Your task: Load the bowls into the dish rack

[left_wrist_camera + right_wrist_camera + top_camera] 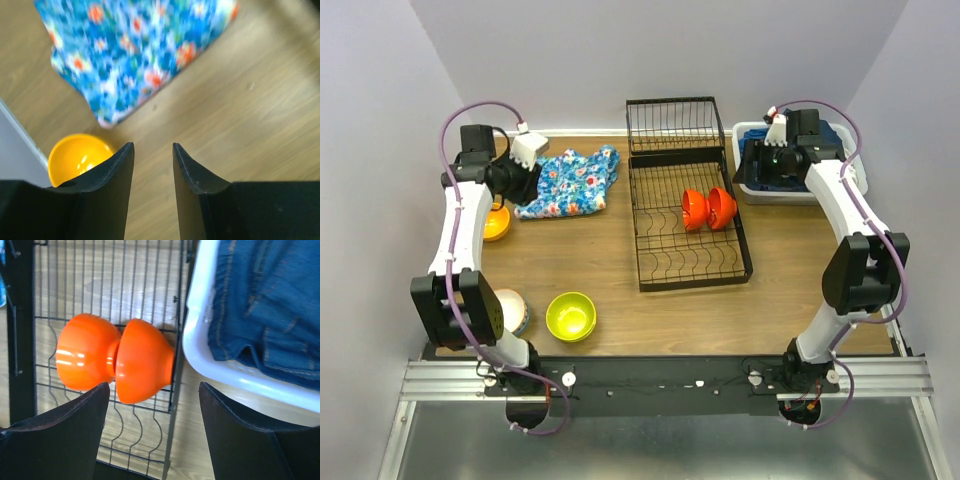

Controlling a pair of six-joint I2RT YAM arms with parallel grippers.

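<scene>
My left gripper lowers next toward the yellow-orange bowl's side and onto the rim's rack-facing side on that yellow-orange bowl [497, 223].
The black wire dish rack [665, 262] lies mid-table, and two red-orange bowls [695, 208] [722, 206] stand on edge in it. They also show in the right wrist view [87, 359] [145, 360] on the rack's wires [125, 270]. A yellow-orange bowl [497, 223] [75, 156] sits at the left. A lime-green bowl [570, 315] sits near the front. A pale bowl on a blue one [514, 310] is partly hidden by the left arm. My left gripper [523, 186] [153, 145] is narrowly open and empty, above bare wood beside the yellow-orange bowl. My right gripper [757, 170] [154, 386] is wide open and empty, above the rack's right edge.
A blue floral cloth [570, 182] [135, 45] lies left of the rack. A white plastic basket [748, 190] [200, 330] of dark blue clothes [265, 300] stands against the rack's right side, under my right wrist. Walls close in on three sides.
</scene>
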